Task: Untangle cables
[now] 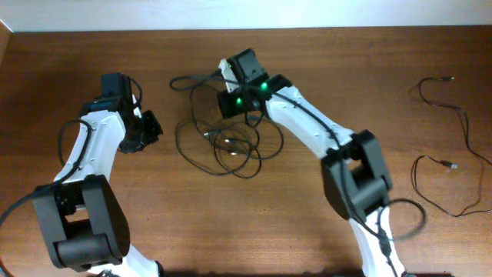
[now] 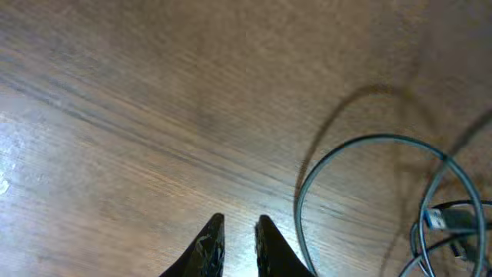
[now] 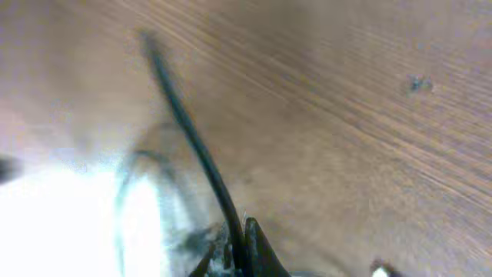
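Note:
My right gripper needs to lift off the bundle and go toward the loose cables, to its right in the overhead view, and release the cable there.
A tangled bundle of thin black cables [image 1: 227,145] lies in loops at the table's middle. My right gripper [image 1: 228,74] is just behind the bundle, shut on one black cable [image 3: 192,138] that arches slackly up and away from the jaws [image 3: 237,228]. That strand trails left to a small loop [image 1: 183,81]. My left gripper [image 1: 154,125] hovers left of the bundle, its fingers [image 2: 240,225] slightly apart and empty above bare wood. A cable loop [image 2: 346,154] and a silvery plug [image 2: 438,219] lie to its right.
Two separate loose cables lie at the far right, one at the back [image 1: 453,108] and one nearer the front [image 1: 446,192]. The wooden table [image 1: 92,46] meets a pale wall along its back edge.

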{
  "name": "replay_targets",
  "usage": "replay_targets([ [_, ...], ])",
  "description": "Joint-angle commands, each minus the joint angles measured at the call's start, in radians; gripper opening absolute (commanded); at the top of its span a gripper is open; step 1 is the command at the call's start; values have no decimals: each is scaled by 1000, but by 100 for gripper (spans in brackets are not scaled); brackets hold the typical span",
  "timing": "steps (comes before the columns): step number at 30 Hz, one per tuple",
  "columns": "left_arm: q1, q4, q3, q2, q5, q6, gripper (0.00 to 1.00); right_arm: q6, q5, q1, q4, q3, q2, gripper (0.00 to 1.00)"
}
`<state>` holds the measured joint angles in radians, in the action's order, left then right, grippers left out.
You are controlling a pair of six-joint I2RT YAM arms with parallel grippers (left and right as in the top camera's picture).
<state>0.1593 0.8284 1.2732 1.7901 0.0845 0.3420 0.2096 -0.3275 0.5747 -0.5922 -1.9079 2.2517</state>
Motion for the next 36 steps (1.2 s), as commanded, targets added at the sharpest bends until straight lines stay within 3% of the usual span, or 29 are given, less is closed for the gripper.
replay_targets([
  [1, -16, -9, -14, 19, 43, 8, 15, 10, -70, -6, -52, -2, -147, 4],
  [3, -34, -21, -14, 38, 124, -45, 14, 33, -114, -8, -98, -2, -175, 4],
  [5, -51, -58, -14, 51, 265, -194, 17, 131, -201, -26, -148, -2, -185, 4],
  [8, -61, -73, -14, 57, 433, -314, 19, 270, -382, -82, -180, -3, -185, 4],
  [12, -69, -71, -14, 58, 661, -476, 30, 278, -459, -132, -180, -3, -185, 4],
  [13, -77, -68, -14, 58, 650, -476, 37, 278, -458, -139, -185, -3, -185, 4],
  [16, -122, -67, -25, 58, 559, -459, 44, 277, -447, -144, -186, -3, -185, 4],
  [18, -149, -70, -38, 60, 467, -371, 44, 277, -449, -145, -186, -3, -185, 4],
  [21, -175, -105, -55, 65, 464, -310, 44, 270, -489, -152, -192, -4, -193, 4],
  [23, -204, -129, -64, 77, 464, -303, 43, 233, -381, -150, -206, -4, -230, 4],
  [26, -213, -124, -64, 100, 464, -304, 34, 186, -288, -158, -221, -4, -324, 4],
  [30, -211, -130, -64, 102, 396, -267, 5, 144, -257, -200, -302, -4, -416, 4],
  [34, -212, -136, -94, 102, 166, -125, 1, 23, -258, -217, -393, -4, -484, 4],
  [36, -212, -160, -135, 103, 119, -56, 2, 22, -190, -217, -418, -4, -522, 4],
])
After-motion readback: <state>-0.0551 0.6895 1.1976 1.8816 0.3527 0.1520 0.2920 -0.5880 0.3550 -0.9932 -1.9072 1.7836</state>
